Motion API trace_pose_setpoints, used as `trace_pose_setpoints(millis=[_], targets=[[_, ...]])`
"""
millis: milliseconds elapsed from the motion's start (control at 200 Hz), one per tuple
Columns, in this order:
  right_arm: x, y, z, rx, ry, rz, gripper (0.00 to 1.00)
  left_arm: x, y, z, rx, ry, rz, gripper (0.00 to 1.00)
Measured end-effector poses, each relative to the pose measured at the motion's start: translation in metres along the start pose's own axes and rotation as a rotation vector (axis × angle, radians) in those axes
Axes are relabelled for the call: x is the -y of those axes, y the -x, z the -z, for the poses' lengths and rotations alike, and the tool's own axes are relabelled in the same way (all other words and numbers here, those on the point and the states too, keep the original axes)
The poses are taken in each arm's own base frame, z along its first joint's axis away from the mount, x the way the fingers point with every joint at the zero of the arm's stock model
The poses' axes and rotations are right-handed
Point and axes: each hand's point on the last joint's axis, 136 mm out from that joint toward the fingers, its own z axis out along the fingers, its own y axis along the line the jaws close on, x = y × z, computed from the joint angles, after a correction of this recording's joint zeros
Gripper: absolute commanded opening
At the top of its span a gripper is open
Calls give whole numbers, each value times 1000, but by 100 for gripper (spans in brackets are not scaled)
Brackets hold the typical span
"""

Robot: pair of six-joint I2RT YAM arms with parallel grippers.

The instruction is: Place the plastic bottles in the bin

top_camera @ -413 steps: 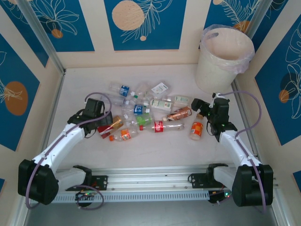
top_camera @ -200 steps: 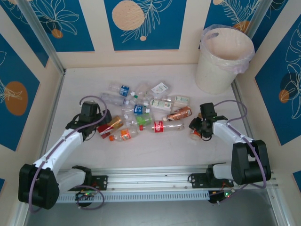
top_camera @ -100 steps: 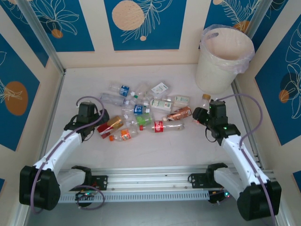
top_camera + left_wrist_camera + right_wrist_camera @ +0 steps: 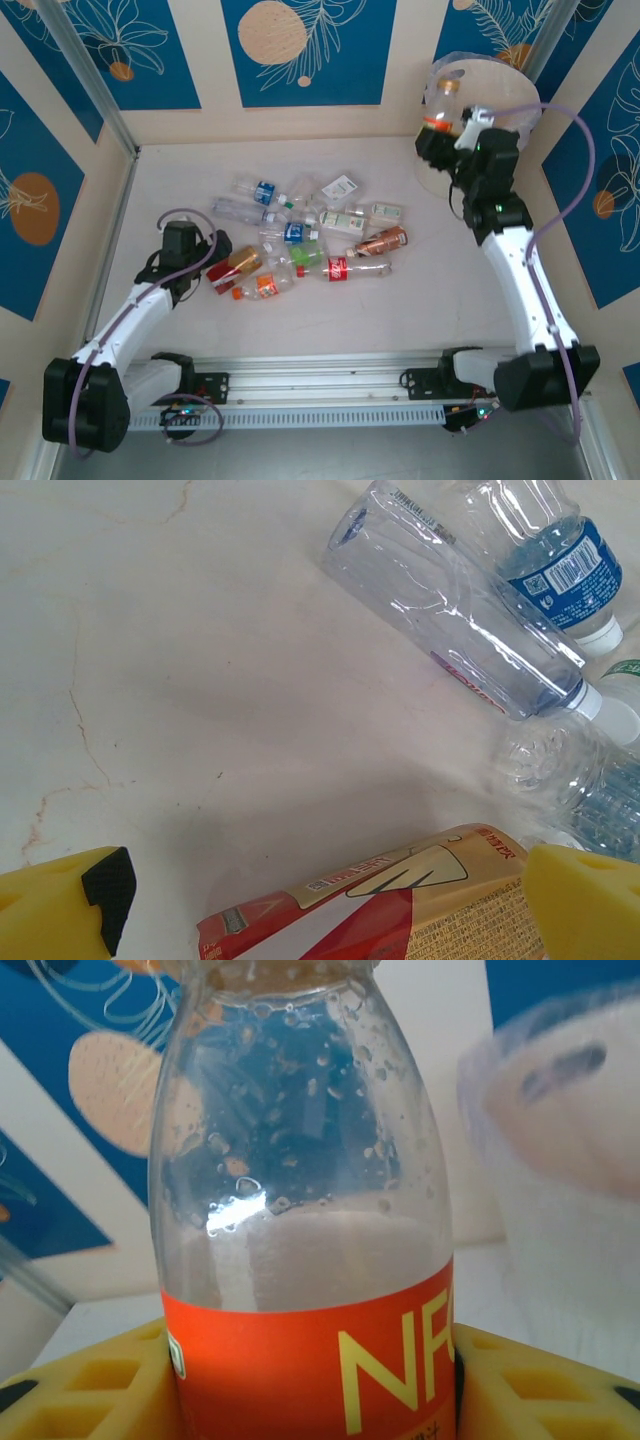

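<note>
The clear bottle still hangs at the bin's near rim, so the robot's right gripper will next carry it outward over the bin's opening and release it inside.
My right gripper is shut on an orange-labelled clear bottle, held upright in the air at the near-left rim of the off-white bin. The right wrist view has that bottle between the yellow pads, with the bin blurred behind on the right. Several more plastic bottles lie in a pile mid-table. My left gripper stands open low at the pile's left end, its fingertips either side of a red-and-gold bottle without squeezing it.
Beyond the left fingers lie a clear label-less bottle, a blue-labelled bottle and a crumpled one. Patterned walls close in the table on three sides. The bin stands in the far right corner.
The right arm has lifted the orange-labelled bottle off the table and carried it up and back to the bin's rim. The left arm has edged slightly to the left, away from the pile.
</note>
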Motion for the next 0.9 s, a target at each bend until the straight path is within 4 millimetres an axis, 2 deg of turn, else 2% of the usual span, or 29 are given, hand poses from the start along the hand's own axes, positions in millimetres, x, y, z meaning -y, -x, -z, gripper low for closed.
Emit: trace_pose_setpoints(millis=[75, 220, 315, 425, 595, 670, 770, 900], targets=[[17, 15, -24, 15, -35, 10, 47, -1, -1, 1, 4, -5, 13, 100], [69, 20, -69, -14, -129, -4, 48, -3, -3, 3, 10, -9, 21, 100], [91, 29, -92, -20, -149, -22, 48, -4, -2, 5, 17, -11, 25, 100], [103, 46, -101, -3, -130, -61, 48, -5, -1, 5, 25, -13, 34, 100], [110, 64, -100, 54, -124, -102, 50, -8, -3, 4, 24, -6, 47, 100], [116, 64, -107, 67, -143, -104, 50, -9, -3, 4, 24, -6, 56, 100], [135, 57, -127, 57, -195, -100, 50, -9, -3, 4, 26, -6, 58, 100], [163, 30, -158, -19, -268, -93, 50, -10, -2, 4, 27, -2, 61, 100]])
